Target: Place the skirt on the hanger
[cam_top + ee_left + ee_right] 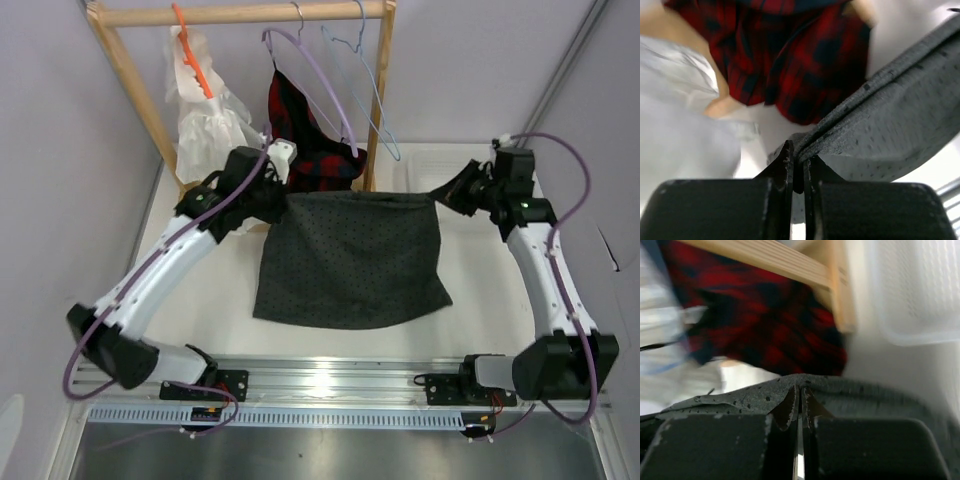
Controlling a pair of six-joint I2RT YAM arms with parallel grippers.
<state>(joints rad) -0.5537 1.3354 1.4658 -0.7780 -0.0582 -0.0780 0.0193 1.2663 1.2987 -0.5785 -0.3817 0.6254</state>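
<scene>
The skirt's corner comes down in my left gripper to the white table by the cloth's near edge next. The gripper then releases the corner, as that place lies below the gripper.
The dark grey dotted skirt (350,260) is stretched by its top edge between both grippers, and its hem lies on the white table. My left gripper (283,200) is shut on the skirt's top left corner; in the left wrist view the cloth (900,110) is pinched between the jaws (797,160). My right gripper (441,194) is shut on the top right corner, and the skirt's edge (865,397) folds over its tips (801,397). The thin light-blue hanger (370,90) hangs empty on the rail, just behind the skirt's top edge.
A wooden rack (240,13) stands at the back. A lilac hanger (320,80) carries a red-and-black plaid garment (305,140) (790,55) (765,325), an orange hanger (192,55) a white frilly dress (205,120). A white tray (920,290) lies at the back right.
</scene>
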